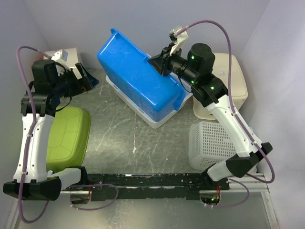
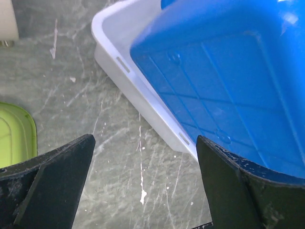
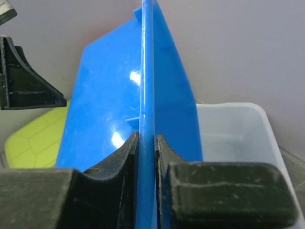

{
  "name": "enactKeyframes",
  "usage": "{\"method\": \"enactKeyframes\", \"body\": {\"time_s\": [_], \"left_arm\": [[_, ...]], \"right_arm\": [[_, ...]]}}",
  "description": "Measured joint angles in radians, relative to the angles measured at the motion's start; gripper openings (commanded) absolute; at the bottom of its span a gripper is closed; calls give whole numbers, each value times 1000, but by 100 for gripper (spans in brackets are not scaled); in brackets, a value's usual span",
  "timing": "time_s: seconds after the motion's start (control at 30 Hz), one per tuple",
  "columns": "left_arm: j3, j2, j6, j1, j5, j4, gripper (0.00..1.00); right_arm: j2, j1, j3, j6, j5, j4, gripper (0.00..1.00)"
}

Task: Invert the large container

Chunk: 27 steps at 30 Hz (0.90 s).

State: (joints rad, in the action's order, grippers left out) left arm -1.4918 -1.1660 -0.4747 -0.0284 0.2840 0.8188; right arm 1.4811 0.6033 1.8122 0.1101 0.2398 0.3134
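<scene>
I will lift the tub by its rim with my right gripper next. Then I will bring it back and down onto the bare table (image 1: 130,141), because the tub's lower side sits in the tray.
The large container (image 1: 136,78) is a blue plastic tub, tipped up on edge with its ribbed underside facing the camera. It is held tipped with its lower side in a white tray (image 1: 148,118). My right gripper (image 1: 159,62) is shut on the tub's upper rim at the back right. In the right wrist view the thin blue rim (image 3: 147,71) runs straight up between the closed fingers of that gripper (image 3: 147,137). My left gripper (image 1: 88,76) hangs open at the back left, apart from the tub. The left wrist view shows its gripper (image 2: 145,140) over bare table beside the blue underside (image 2: 228,81) and the tray (image 2: 138,78).
A lime green tub (image 1: 66,136) lies upside down at the left front. A white mesh basket (image 1: 209,143) stands at the right front, with a cream bin (image 1: 233,88) behind it. A small white drum lies on its side in the back left corner. Walls close in on three sides.
</scene>
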Motion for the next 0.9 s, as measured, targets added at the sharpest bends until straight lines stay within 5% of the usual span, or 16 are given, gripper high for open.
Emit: {"method": "enactKeyframes", "body": {"time_s": [0.5,0.9], "left_arm": [[-259,109,-5,0,-121,1,100],[-387,205,-83,0,-282,-6,99]], "right_arm": [[-206,-2,-38,271,111,57,0],[-379,1,-559,641,420,-65,0]]}}
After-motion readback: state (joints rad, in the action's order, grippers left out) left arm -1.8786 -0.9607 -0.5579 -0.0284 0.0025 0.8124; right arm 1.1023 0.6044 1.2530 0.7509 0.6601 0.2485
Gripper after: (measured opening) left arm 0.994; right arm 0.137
